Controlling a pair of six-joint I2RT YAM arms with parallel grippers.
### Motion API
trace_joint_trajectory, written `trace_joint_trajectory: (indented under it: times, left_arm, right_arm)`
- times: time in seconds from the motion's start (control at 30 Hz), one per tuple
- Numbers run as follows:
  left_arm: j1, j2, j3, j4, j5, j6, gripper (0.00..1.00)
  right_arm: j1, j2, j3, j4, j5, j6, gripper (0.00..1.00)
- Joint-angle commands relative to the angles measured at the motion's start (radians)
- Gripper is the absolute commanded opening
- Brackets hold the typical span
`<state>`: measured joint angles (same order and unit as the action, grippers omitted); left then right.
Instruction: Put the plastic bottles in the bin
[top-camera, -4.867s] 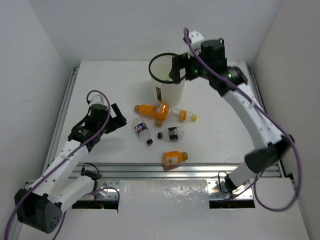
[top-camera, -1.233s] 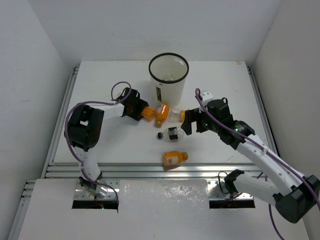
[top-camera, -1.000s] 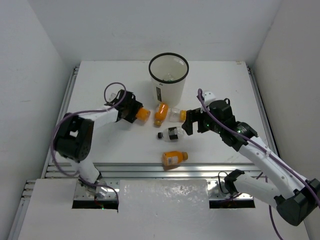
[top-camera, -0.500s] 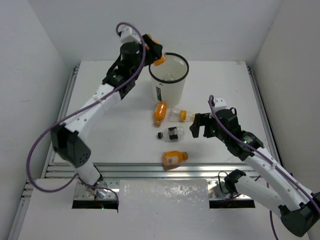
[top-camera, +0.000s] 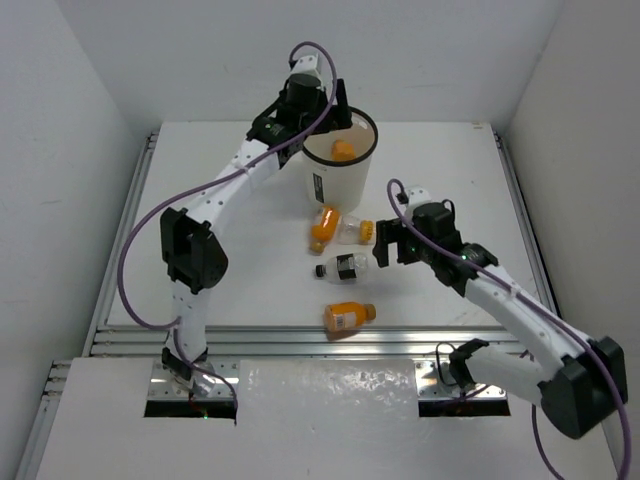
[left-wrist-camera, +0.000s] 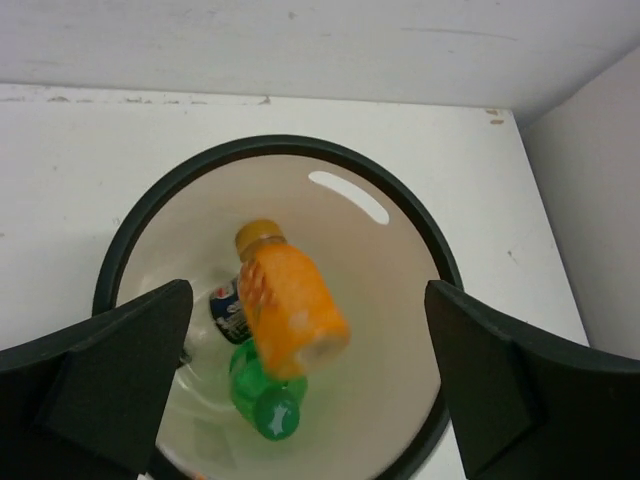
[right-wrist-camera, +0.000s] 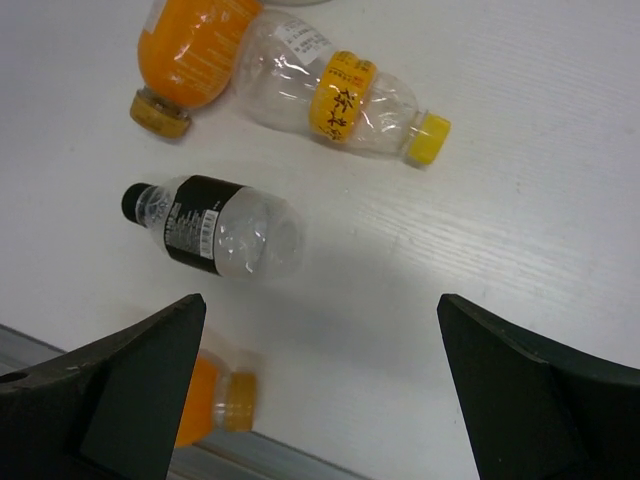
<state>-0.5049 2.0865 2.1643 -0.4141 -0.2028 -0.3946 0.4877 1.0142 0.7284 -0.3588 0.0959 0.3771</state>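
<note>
The yellow-capped bottle's neck (right-wrist-camera: 402, 132) is below and outward of my open fingers. My right gripper should turn next and go down and outward onto it.
The white bin (top-camera: 335, 185) with a black rim stands at the back middle. My left gripper (top-camera: 318, 108) hovers over its left rim, open and empty (left-wrist-camera: 306, 291). An orange bottle (left-wrist-camera: 290, 312) is loose inside the bin below it, over a green bottle (left-wrist-camera: 262, 395) and a blue-labelled one (left-wrist-camera: 230, 305). On the table lie an orange bottle (top-camera: 323, 228), a clear yellow-capped bottle (top-camera: 358, 231), a clear black-labelled bottle (top-camera: 343, 267) and another orange bottle (top-camera: 348, 316). My right gripper (top-camera: 385, 240) is open (right-wrist-camera: 320, 300) above the table just right of the black-labelled bottle (right-wrist-camera: 215, 238).
A metal rail (top-camera: 300, 338) runs along the table's near edge, close to the front orange bottle (right-wrist-camera: 215, 405). White walls enclose the table on three sides. The bin's rim (left-wrist-camera: 280, 147) fills the left wrist view.
My left gripper carried an orange bottle from the table up over the bin and let it go; the bottle is now inside the bin. My right gripper moved down from over the bin toward the lying bottles.
</note>
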Motion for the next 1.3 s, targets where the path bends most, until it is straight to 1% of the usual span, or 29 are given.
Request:
trace_joint_trajectory:
  times: [0.0,0.07,0.1,0.13,0.2,0.23,0.27,0.3,0.33,0.37,0.43,0.47,0.57,0.63,0.67,0.7,0.77,0.8,0.83,0.87,0.9,0.93,0.97,1.0,1.03,1.17,1.2,1.23,1.27]
  left_arm:
    - [-0.032,-0.187,0.002,-0.014,-0.013,0.005,1.0]
    - [-0.04,-0.258,-0.001,-0.063,-0.027,-0.007,1.0]
    - [-0.041,-0.288,-0.015,-0.119,-0.038,-0.015,1.0]
    - [-0.043,-0.362,-0.039,-0.136,-0.034,-0.023,1.0]
    - [-0.044,-0.458,-0.199,-0.141,-0.008,-0.044,1.0]
    - [-0.044,-0.568,-0.268,-0.128,0.008,-0.053,1.0]
    - [-0.044,-0.624,-0.408,-0.118,0.017,-0.065,1.0]
    - [-0.044,-0.684,-0.485,-0.108,0.028,-0.073,1.0]
    - [-0.044,-0.797,-0.551,-0.1,0.04,-0.078,1.0]
    - [-0.044,-0.851,-0.68,-0.088,0.049,-0.081,1.0]
    - [-0.046,-1.003,-0.785,-0.092,0.049,-0.076,1.0]
    - [-0.046,-1.044,-0.861,-0.113,0.036,-0.067,1.0]
    - [-0.046,-1.181,-0.968,-0.188,0.026,-0.03,1.0]
    - [-0.046,-1.266,-1.012,-0.224,0.005,-0.017,1.0]
    - [-0.044,-1.289,-1.052,-0.25,-0.013,-0.012,1.0]
    - [-0.046,-1.327,-1.069,-0.262,-0.021,-0.009,1.0]
    - [-0.046,-1.359,-1.098,-0.296,-0.055,-0.003,1.0]
    - [-0.046,-1.379,-1.104,-0.304,-0.06,0.003,1.0]
    - [-0.046,-1.387,-1.113,-0.31,-0.063,0.007,1.0]
    - [-0.046,-1.396,-1.121,-0.313,-0.069,0.011,1.0]
    - [-0.046,-1.398,-1.121,-0.313,-0.072,0.011,1.0]
    - [-0.047,-1.398,-1.129,-0.311,-0.073,0.014,1.0]
    - [-0.046,-1.396,-1.133,-0.31,-0.079,0.013,1.0]
    - [-0.046,-1.392,-1.141,-0.307,-0.078,0.004,1.0]
    - [-0.046,-1.39,-1.146,-0.296,-0.063,-0.001,1.0]
    - [-0.046,-1.352,-1.158,-0.226,0.02,-0.036,1.0]
    - [-0.047,-1.341,-1.169,-0.165,0.084,-0.047,1.0]
    - [-0.047,-1.332,-1.175,-0.125,0.129,-0.052,1.0]
    - [-0.047,-1.307,-1.184,-0.083,0.182,-0.058,1.0]
  right_arm:
    - [-0.053,0.116,0.039,0.184,-0.136,-0.176,0.99]
    - [-0.073,0.165,0.019,0.295,-0.133,-0.231,0.99]
    - [-0.078,0.21,0.002,0.352,-0.133,-0.327,0.99]
    - [-0.08,0.231,-0.02,0.491,-0.137,-0.364,0.99]
    - [-0.096,0.324,-0.035,0.585,-0.174,-0.473,0.99]
    - [-0.1,0.363,-0.018,0.603,-0.189,-0.501,0.99]
    - [-0.109,0.401,0.027,0.603,-0.229,-0.53,0.99]
    - [-0.127,0.475,0.046,0.601,-0.255,-0.582,0.99]
    - [-0.132,0.507,0.069,0.58,-0.286,-0.61,0.99]
    - [-0.136,0.536,0.112,0.568,-0.309,-0.641,0.99]
    - [-0.149,0.611,0.146,0.528,-0.358,-0.711,0.99]
    - [-0.149,0.633,0.173,0.524,-0.358,-0.73,0.99]
    - [-0.156,0.708,0.213,0.524,-0.332,-0.774,0.99]
    - [-0.164,0.747,0.229,0.517,-0.315,-0.794,0.95]
    - [-0.166,0.777,0.233,0.511,-0.317,-0.797,0.92]
    - [-0.175,0.787,0.232,0.503,-0.323,-0.808,0.85]
    - [-0.189,0.793,0.203,0.506,-0.346,-0.801,0.76]
    - [-0.208,0.785,0.188,0.526,-0.358,-0.787,0.7]
    - [-0.216,0.776,0.151,0.543,-0.376,-0.779,0.68]
    - [-0.23,0.755,0.12,0.564,-0.383,-0.765,0.62]
    - [-0.236,0.744,0.12,0.575,-0.393,-0.758,0.62]
    - [-0.239,0.733,0.099,0.583,-0.381,-0.748,0.51]
    - [-0.244,0.71,0.095,0.575,-0.365,-0.732,0.44]
    - [-0.244,0.693,0.091,0.572,-0.346,-0.716,0.4]
    - [-0.245,0.676,0.086,0.574,-0.262,-0.696,0.33]
    - [-0.25,0.516,0.026,0.566,-0.115,-0.537,0.24]
    - [-0.25,0.421,-0.009,0.558,-0.12,-0.5,0.21]
    - [-0.25,0.368,-0.023,0.541,-0.139,-0.456,0.21]
    - [-0.25,0.315,-0.04,0.526,-0.232,-0.354,0.16]
